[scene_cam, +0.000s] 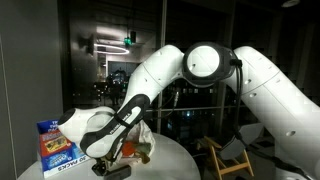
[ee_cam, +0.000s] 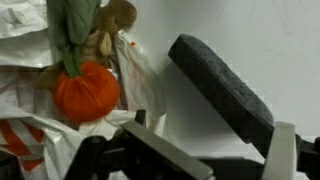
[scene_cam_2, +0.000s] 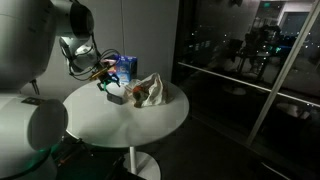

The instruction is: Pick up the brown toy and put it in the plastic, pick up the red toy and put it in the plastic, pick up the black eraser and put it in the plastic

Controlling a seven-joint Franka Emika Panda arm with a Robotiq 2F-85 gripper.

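Next, my gripper turns, shifts a little toward the plastic bag's side and lowers over the black eraser (scene_cam: pixel 119 173) (ee_cam: pixel 222 87), since the eraser lies slanted toward one finger of the gripper.
In the wrist view the red toy (ee_cam: pixel 85 90) with a green stem and the brown toy (ee_cam: pixel 110 22) lie inside the crumpled white plastic bag (ee_cam: pixel 140 85). The black eraser (ee_cam: pixel 225 90) lies on the white table just right of the bag, slanting toward my right finger. My gripper (ee_cam: pixel 205 150) is open, low over the table, with the eraser just ahead of the jaws and nothing held. In both exterior views the gripper (scene_cam: pixel 115 162) (scene_cam_2: pixel 105 85) hangs beside the bag (scene_cam: pixel 142 140) (scene_cam_2: pixel 150 92).
A blue box (scene_cam: pixel 55 145) (scene_cam_2: pixel 125 68) stands at the back of the round white table (scene_cam: pixel 175 160) (scene_cam_2: pixel 150 125), close to the gripper. A wooden chair (scene_cam: pixel 225 158) stands beyond the table edge. Dark glass walls surround the scene.
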